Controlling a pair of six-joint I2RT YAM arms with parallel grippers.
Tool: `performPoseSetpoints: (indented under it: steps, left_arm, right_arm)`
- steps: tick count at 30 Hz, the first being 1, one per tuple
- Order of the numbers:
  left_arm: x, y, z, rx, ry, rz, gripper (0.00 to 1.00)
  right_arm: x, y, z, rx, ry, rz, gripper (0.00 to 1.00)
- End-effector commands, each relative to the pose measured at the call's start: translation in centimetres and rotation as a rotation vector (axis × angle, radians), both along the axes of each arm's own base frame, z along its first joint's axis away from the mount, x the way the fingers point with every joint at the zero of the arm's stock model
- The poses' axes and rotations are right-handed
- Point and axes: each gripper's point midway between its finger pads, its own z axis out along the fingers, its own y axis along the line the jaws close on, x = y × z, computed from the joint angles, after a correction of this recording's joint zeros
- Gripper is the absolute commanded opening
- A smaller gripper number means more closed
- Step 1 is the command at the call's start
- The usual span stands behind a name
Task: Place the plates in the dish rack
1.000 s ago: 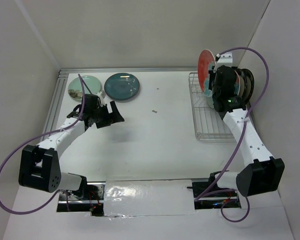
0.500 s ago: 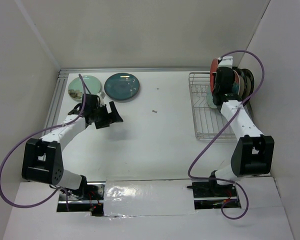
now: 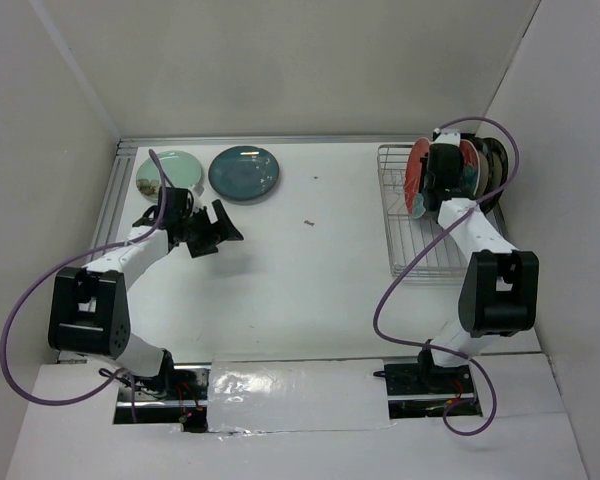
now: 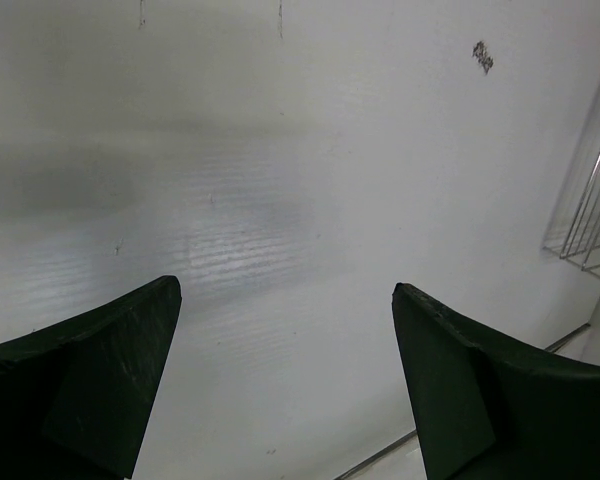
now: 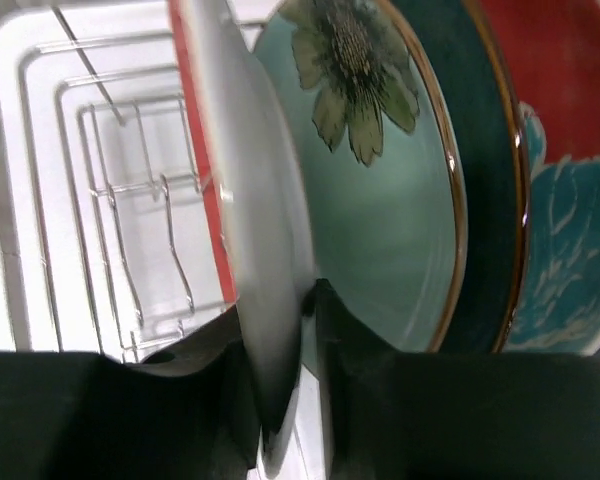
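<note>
The dark teal plate's near rim (image 3: 226,195) is outward and below, so my left gripper should next reach outward and lower its open fingers to it.
My right gripper (image 3: 432,188) is shut on the rim of a red plate (image 3: 413,176), held upright on edge over the far part of the silver wire dish rack (image 3: 420,245). In the right wrist view the gripper (image 5: 280,310) pinches this plate (image 5: 235,190) edge-on. Behind it stand a pale mint plate with a flower (image 5: 380,210), a dark teal plate (image 5: 490,170) and a red plate with teal flower (image 5: 565,190). A pale mint plate (image 3: 167,170) and a dark teal plate (image 3: 244,172) lie flat at the far left. My left gripper (image 3: 216,231) is open and empty, near them (image 4: 285,290).
Rack wires and prongs (image 5: 110,190) show to the left of the held plate. The rack's corner (image 4: 592,205) shows at the right edge of the left wrist view. A small dark speck (image 3: 308,222) lies mid-table. White walls enclose the table on three sides.
My right gripper has brought the red plate down from above the rack's far edge to among the standing plates. My left arm has drawn back slightly to the left, its gripper still open.
</note>
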Motion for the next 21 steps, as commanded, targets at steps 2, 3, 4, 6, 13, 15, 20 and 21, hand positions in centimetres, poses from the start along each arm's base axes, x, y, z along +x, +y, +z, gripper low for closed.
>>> performPoseSetpoints:
  steps: [2,3,4,6,13,15,20,21]
  left_arm:
    - [2.2,-0.7,2.0,-0.079,-0.057,0.019,1.00]
    - [2.7,-0.7,2.2,-0.080,-0.059,0.033,1.00]
    - [3.3,-0.4,2.2,-0.080,-0.065,0.042,1.00]
    - [4.2,-0.4,2.4,-0.089,-0.077,0.063,1.00]
    - [7.6,-0.6,2.0,-0.171,-0.079,0.155,1.00]
    - [8.4,-0.3,1.5,-0.198,-0.069,0.191,1.00]
    - [12.0,0.3,0.7,-0.292,-0.080,0.350,1.00]
    - [12.3,0.2,0.1,-0.310,-0.066,0.369,1.00]
  right_arm:
    - [2.4,0.6,5.7,0.072,-0.236,-0.003,0.37]
    - [2.7,0.6,5.9,0.072,-0.239,-0.003,0.45]
    - [2.7,0.6,6.0,0.072,-0.234,-0.003,0.49]
    - [3.0,1.0,6.7,0.060,-0.225,0.013,0.56]
    - [2.7,1.7,11.0,0.009,-0.258,0.027,0.71]
    - [2.4,2.1,12.2,0.006,-0.271,0.027,0.73]
    - [0.9,5.5,16.0,0.048,-0.330,0.094,0.82]
    - [0.4,6.2,17.1,0.070,-0.359,0.116,0.81]
